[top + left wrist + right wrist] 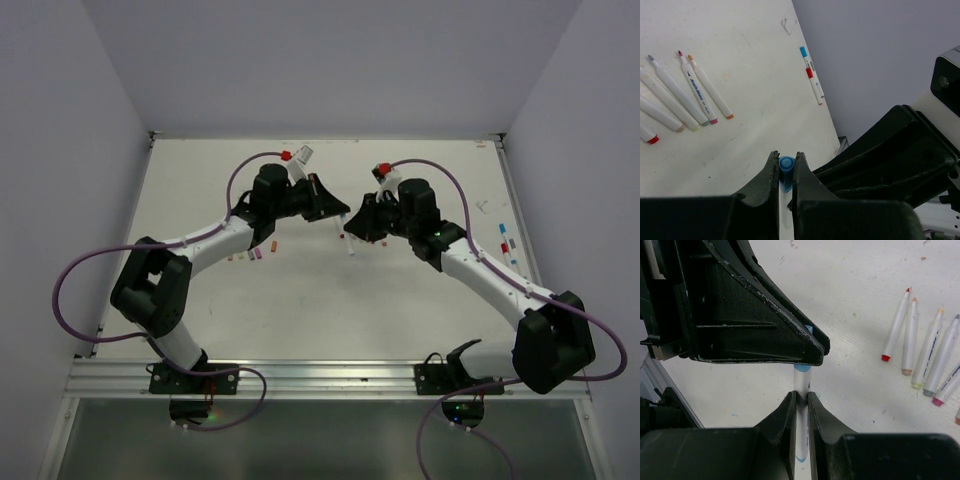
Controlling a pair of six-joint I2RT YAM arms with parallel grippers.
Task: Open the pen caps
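The left gripper moves toward the left in the top view and down beside the orange piece next to release the blue pen cap, as coloured pieces line up there.
A white pen (802, 382) hangs between both grippers above the middle of the table (300, 300). My left gripper (786, 159) is shut on its blue pen cap (786, 167), which sticks out a little past the fingertips. My right gripper (800, 396) is shut on the white barrel just below that cap (803, 368). In the right wrist view the left gripper's black fingers (765, 325) cover the cap's end. From above, the left gripper (340, 213) and the right gripper (352, 228) meet tip to tip.
Several uncapped white pens (695, 90) lie in a row on the table, and the right wrist view shows this row of pens (925, 347) too. Two capped pens, blue and red (812, 80), lie near the table's edge by the wall. Small coloured pieces (250, 256) lie beside the left arm.
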